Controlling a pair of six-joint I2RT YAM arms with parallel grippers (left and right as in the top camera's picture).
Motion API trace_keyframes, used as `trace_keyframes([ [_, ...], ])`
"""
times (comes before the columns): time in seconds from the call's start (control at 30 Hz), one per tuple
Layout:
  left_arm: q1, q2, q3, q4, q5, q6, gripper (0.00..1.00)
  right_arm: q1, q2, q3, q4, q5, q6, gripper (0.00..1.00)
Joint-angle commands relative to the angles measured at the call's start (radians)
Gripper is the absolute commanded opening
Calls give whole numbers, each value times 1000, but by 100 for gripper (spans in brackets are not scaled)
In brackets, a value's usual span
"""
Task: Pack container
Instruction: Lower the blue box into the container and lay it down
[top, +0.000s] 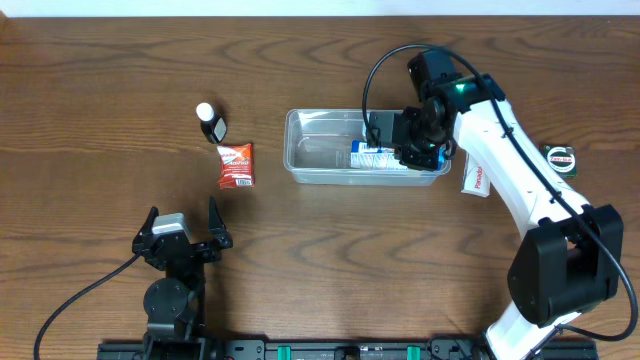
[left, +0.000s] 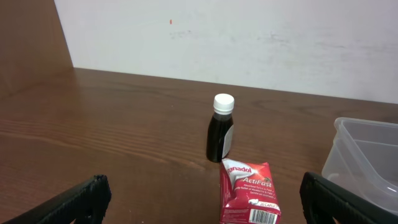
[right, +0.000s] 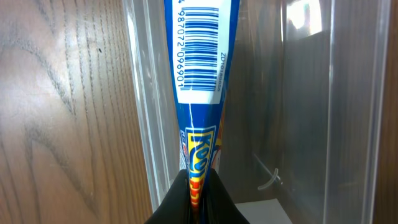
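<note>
The blue packet (top: 375, 157) is already between the container's sides, so the right gripper next needs to go down slightly into the clear container (top: 325, 150) and then open beside the container's near side.
The clear container (top: 325, 150) lies in the middle of the table; its corner (left: 367, 155) shows in the left wrist view and its wall (right: 149, 93) in the right wrist view. My right gripper (right: 200, 193) is shut on a thin blue packet (right: 199, 62) with a barcode, held inside the container along its near wall; from overhead the packet (top: 375, 157) lies at the tub's right end under the gripper (top: 420, 145). My left gripper (top: 182, 235) stands open near the front edge, nothing between its fingers (left: 74, 202). A red Panadol packet (left: 249, 193) lies ahead of it.
A dark bottle with a white cap (top: 211, 122) stands left of the container, beside the red packet (top: 236, 165). A white and red box (top: 476, 175) lies right of the tub, under the right arm. A small square dark box with a round label (top: 562, 158) sits at far right.
</note>
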Motion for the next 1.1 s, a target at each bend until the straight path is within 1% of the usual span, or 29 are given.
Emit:
trace_keyframes([
  [0.0,4,-7,-30,-18,-1,10,98,-6,-5,-6,9,-26,-16,5],
  [1.07,4,-7,-30,-18,-1,10,98,-6,0,-53,30,-26,-15,4],
])
